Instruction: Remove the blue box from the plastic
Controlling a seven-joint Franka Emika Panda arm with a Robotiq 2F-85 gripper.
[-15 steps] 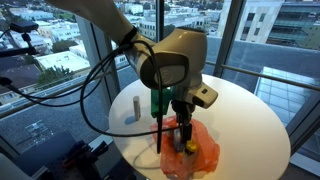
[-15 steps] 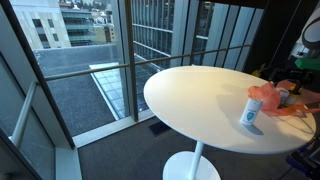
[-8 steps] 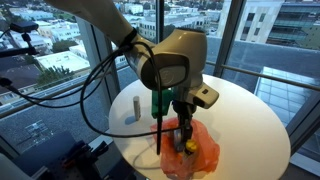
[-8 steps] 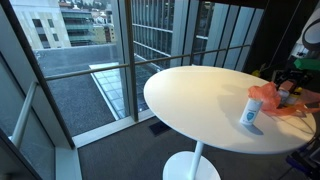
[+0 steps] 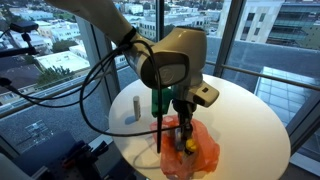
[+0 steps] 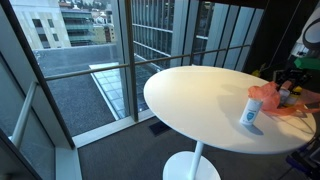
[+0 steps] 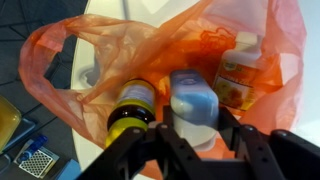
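I will lift the blue box up out of the bag, then lower it and let it go on the bare tabletop (image 5: 150, 119) beside the cup, where it is clear.
In the wrist view the orange plastic bag (image 7: 70, 60) lies open on the table. The pale blue box (image 7: 192, 100) stands inside it between a dark bottle with a yellow band (image 7: 133, 105) and a white bottle with an orange label (image 7: 240, 70). My gripper (image 7: 200, 125) reaches into the bag's mouth, and its two fingers press on the left and right sides of the blue box. In an exterior view the gripper (image 5: 184, 128) points straight down into the bag (image 5: 203, 152). The bag (image 6: 268, 95) also shows at the table's right edge.
The bag rests on a round white table (image 5: 250, 115) beside tall windows. A tall white and blue canister (image 5: 133, 109) stands on the table close to the bag. Black cables hang from the arm over the table's edge (image 6: 190, 100).
The jaws have closed onto the blue box inside the bag. The arm and the bag have hardly moved.
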